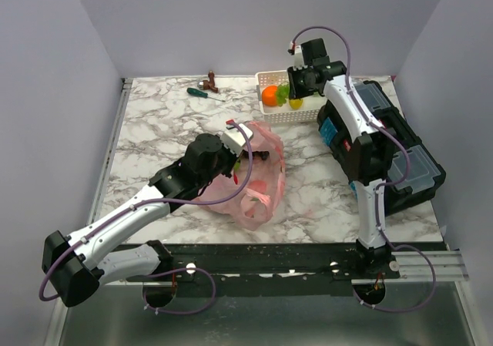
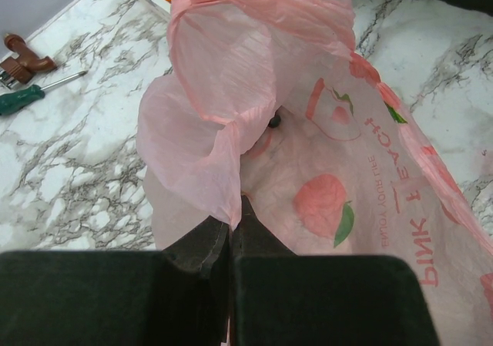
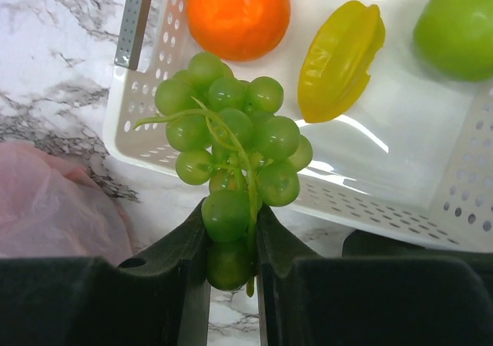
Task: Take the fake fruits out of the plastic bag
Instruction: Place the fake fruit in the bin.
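The right gripper lowers the grape bunch (image 3: 231, 130) beside the yellow fruit (image 3: 339, 61) at the white basket's near side next.
The pink plastic bag (image 1: 258, 180) lies crumpled mid-table, its mouth held up. My left gripper (image 2: 231, 221) is shut on a fold of the bag's rim (image 2: 223, 184). A small dark thing (image 2: 274, 119) shows deep inside the bag; the other contents are hidden. My right gripper (image 3: 231, 242) is shut on a green grape bunch (image 3: 231, 130), which hangs over the near wall of the white basket (image 3: 400, 153). In the basket lie an orange (image 3: 239, 11), a yellow fruit (image 3: 339, 61) and a green apple (image 3: 458, 26). From above, the right gripper (image 1: 296, 84) is over the basket (image 1: 266, 76).
A green-handled screwdriver (image 1: 204, 93) and a small brown object (image 1: 210, 78) lie at the back of the marble table. A black toolbox (image 1: 393, 149) fills the right side, under the right arm. White walls enclose the table on three sides.
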